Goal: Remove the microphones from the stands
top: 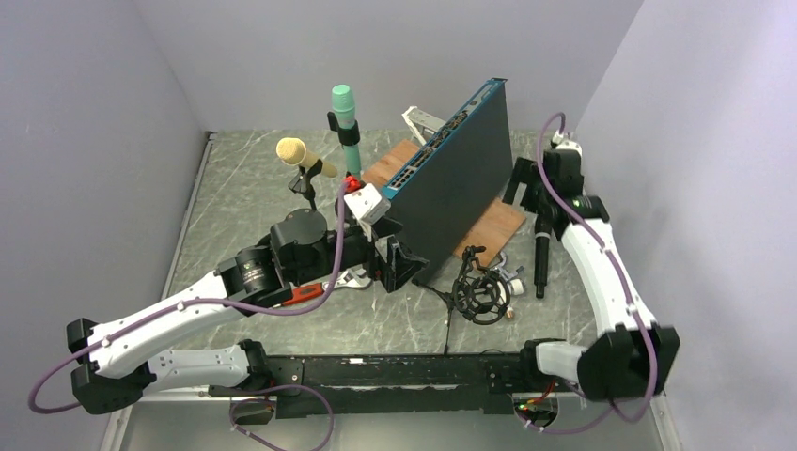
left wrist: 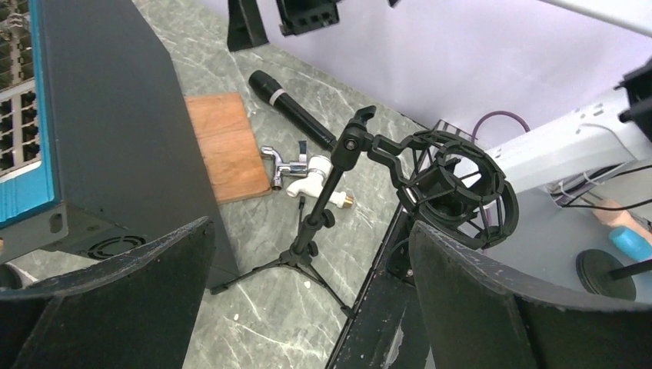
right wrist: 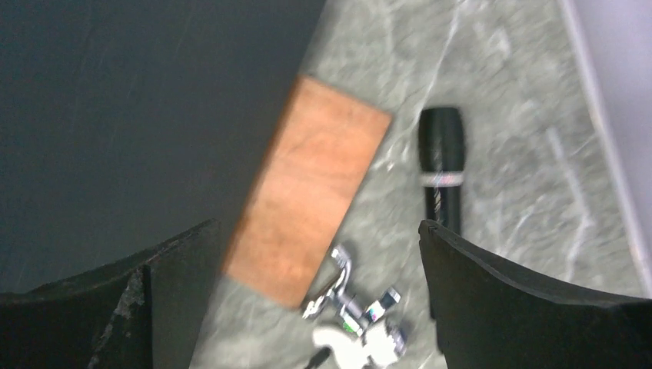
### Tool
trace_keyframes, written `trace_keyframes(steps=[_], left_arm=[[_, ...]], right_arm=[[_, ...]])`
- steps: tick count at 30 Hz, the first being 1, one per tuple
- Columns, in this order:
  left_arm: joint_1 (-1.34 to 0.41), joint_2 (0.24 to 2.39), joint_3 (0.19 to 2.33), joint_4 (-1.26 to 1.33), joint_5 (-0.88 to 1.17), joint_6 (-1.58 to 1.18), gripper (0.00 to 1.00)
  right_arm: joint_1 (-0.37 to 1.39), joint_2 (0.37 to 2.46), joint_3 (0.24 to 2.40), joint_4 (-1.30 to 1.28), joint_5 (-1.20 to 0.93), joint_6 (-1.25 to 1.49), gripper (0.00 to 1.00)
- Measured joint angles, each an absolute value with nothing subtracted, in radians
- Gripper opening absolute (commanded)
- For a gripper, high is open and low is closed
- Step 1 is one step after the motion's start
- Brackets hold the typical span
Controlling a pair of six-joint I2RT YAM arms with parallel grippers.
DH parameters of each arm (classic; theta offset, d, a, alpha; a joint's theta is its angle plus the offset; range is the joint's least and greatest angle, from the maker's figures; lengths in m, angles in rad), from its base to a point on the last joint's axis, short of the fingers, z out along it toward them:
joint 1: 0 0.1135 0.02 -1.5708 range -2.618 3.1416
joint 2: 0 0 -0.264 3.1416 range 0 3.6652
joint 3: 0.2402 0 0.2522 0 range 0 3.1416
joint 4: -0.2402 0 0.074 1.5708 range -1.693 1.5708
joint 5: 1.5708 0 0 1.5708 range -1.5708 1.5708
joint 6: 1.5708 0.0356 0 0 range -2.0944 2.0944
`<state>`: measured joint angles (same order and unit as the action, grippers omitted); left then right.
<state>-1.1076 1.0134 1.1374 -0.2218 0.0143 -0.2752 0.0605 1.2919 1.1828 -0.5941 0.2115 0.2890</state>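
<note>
My left gripper should go down and to the right in the top view onto the stand's thin pole (left wrist: 329, 190), which stands below it on that side, bare under its joint.
A black microphone (top: 540, 254) lies flat on the table right of the wooden board; it also shows in the left wrist view (left wrist: 296, 111) and the right wrist view (right wrist: 442, 165). A small black tripod stand (top: 481, 287) with an empty shock mount (left wrist: 454, 188) stands near the front middle. My left gripper (top: 397, 263) is open and empty, left of that stand (left wrist: 323, 200). My right gripper (top: 524, 188) is open and empty, above the table beside the lying microphone. A green microphone (top: 344, 117) and a beige microphone (top: 301, 153) sit in their own stands at the back left.
A dark blue network switch (top: 451, 178) stands tilted on edge on a wooden board (top: 493, 225). A chrome and white tap fitting (top: 507, 280) lies by the tripod stand. Grey walls close in left, right and back. A black rail (top: 395, 371) runs along the front.
</note>
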Motion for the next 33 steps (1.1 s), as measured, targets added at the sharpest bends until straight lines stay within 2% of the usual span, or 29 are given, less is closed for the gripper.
trace_keyframes(steps=[4,8,11,15,25,33], left_arm=[[-1.108,1.036,1.141,-0.223,0.049,-0.273,0.99],[-1.108,1.087,1.145,-0.226,0.086,-0.256,0.99],[-1.108,1.111,1.145,-0.226,0.107,-0.242,0.99],[-1.108,1.106,1.107,-0.175,0.136,-0.22,0.99],[-1.128,1.06,0.68,0.329,0.167,-0.192,0.97],[-1.171,1.22,0.656,0.648,0.15,-0.093,0.88]], right_arm=[[0.07,1.109,1.017,-0.603,0.101,0.349,0.97],[0.096,0.97,0.877,-0.654,-0.016,0.421,0.88],[0.104,0.892,0.836,-0.715,-0.088,0.471,0.82],[0.107,0.805,0.827,-0.796,-0.115,0.53,0.81],[0.107,0.714,0.806,-0.878,-0.203,0.575,0.83],[0.107,0.707,0.778,-0.876,-0.269,0.58,0.84]])
